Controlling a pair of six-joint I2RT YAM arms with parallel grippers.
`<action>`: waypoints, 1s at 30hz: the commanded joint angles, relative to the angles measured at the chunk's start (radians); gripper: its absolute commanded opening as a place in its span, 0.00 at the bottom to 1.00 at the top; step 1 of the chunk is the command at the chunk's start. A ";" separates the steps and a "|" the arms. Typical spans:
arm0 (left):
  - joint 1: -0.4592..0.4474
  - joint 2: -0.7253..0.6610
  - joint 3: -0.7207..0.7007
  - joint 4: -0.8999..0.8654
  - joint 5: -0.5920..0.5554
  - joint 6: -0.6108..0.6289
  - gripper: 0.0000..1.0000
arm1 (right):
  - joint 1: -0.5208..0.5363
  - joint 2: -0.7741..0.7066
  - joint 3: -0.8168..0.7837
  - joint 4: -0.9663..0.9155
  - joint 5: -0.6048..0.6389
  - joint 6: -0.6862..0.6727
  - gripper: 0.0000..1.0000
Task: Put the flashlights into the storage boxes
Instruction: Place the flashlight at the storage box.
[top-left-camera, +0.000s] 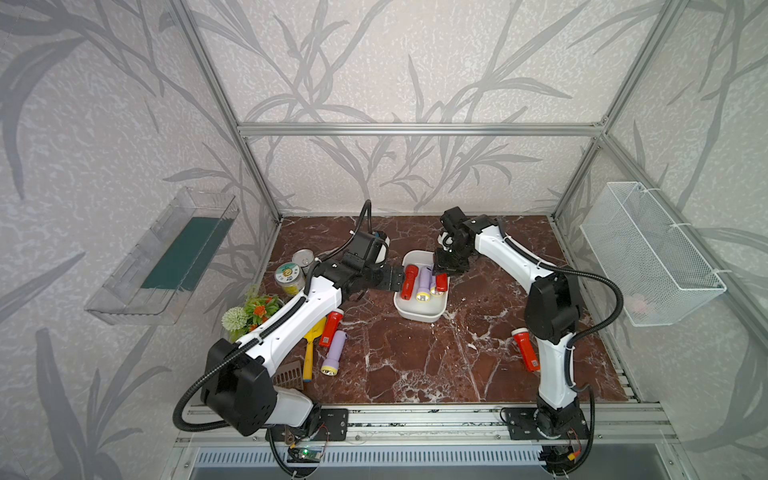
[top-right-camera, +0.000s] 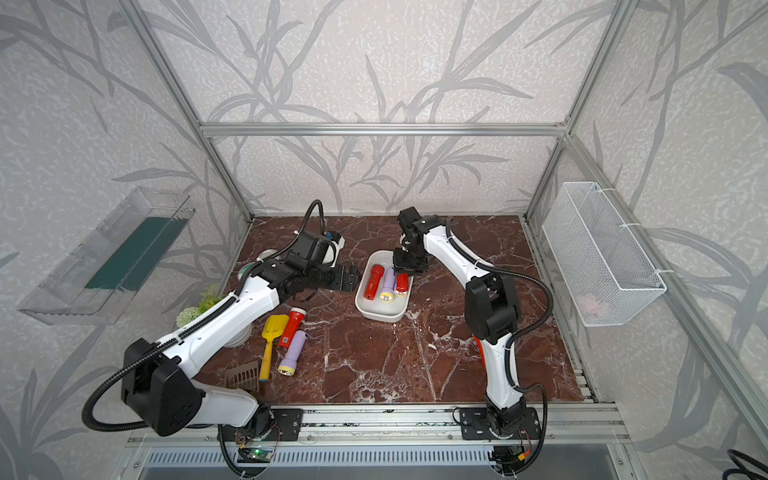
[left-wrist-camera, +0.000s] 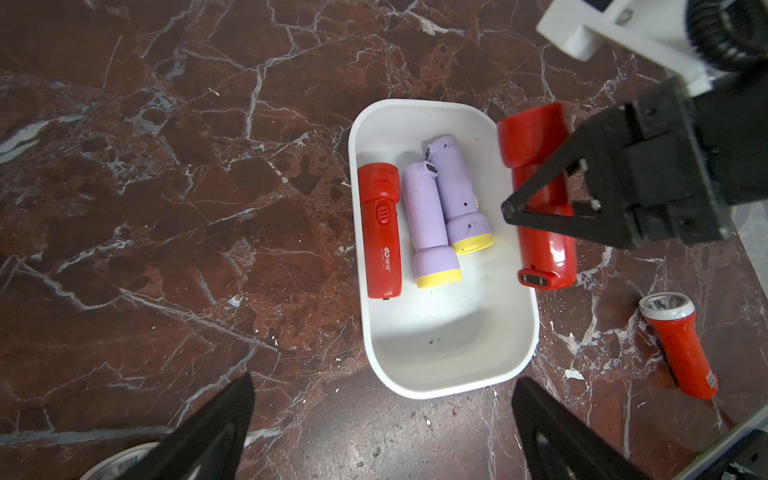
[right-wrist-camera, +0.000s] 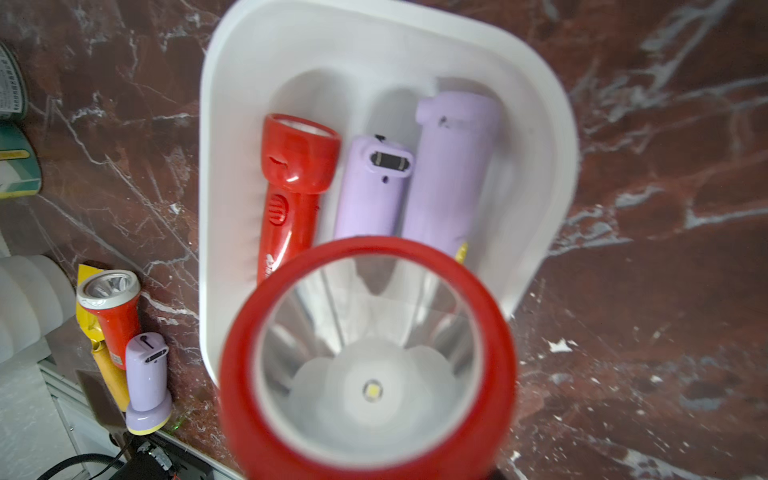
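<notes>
My right gripper's flashlight and one of the three in the box are both red. I will next move across the lavender flashlights and down to the part of the box beside its red flashlight (top-left-camera: 416, 285) (right-wrist-camera: 327, 209) and release mine there.
The white storage box (top-left-camera: 419, 312) sits mid-table and holds a red flashlight (top-left-camera: 409, 282) and two lavender flashlights (left-wrist-camera: 428, 224) lying side by side. My right gripper (top-left-camera: 440, 277) hangs over the box's right side, shut on another red flashlight (left-wrist-camera: 536, 162) whose lens fills the right wrist view (right-wrist-camera: 370, 357). My left gripper (left-wrist-camera: 382, 384) is open and empty just off the box's left rim (left-wrist-camera: 415, 392). On the table lie a red flashlight (top-left-camera: 331, 328) and a lavender one (top-left-camera: 333, 353) at the left, and a red one (top-left-camera: 525, 349) by the right arm.
A yellow-handled spatula (top-left-camera: 309, 353) lies beside the left pair of flashlights. Two cans (top-left-camera: 289, 277) and a bunch of artificial flowers (top-left-camera: 249, 313) stand at the left edge. A clear bin (top-left-camera: 166, 257) hangs on the left wall, a wire basket (top-left-camera: 652, 253) on the right.
</notes>
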 joint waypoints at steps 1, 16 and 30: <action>0.008 -0.072 -0.018 -0.015 0.036 0.030 0.99 | 0.019 0.054 0.063 -0.021 -0.037 0.009 0.37; 0.018 -0.216 -0.067 -0.046 0.035 0.042 0.99 | 0.056 0.251 0.229 -0.011 -0.105 0.050 0.37; 0.029 -0.230 -0.084 -0.059 0.020 0.056 0.99 | 0.063 0.256 0.227 -0.013 -0.108 0.074 0.50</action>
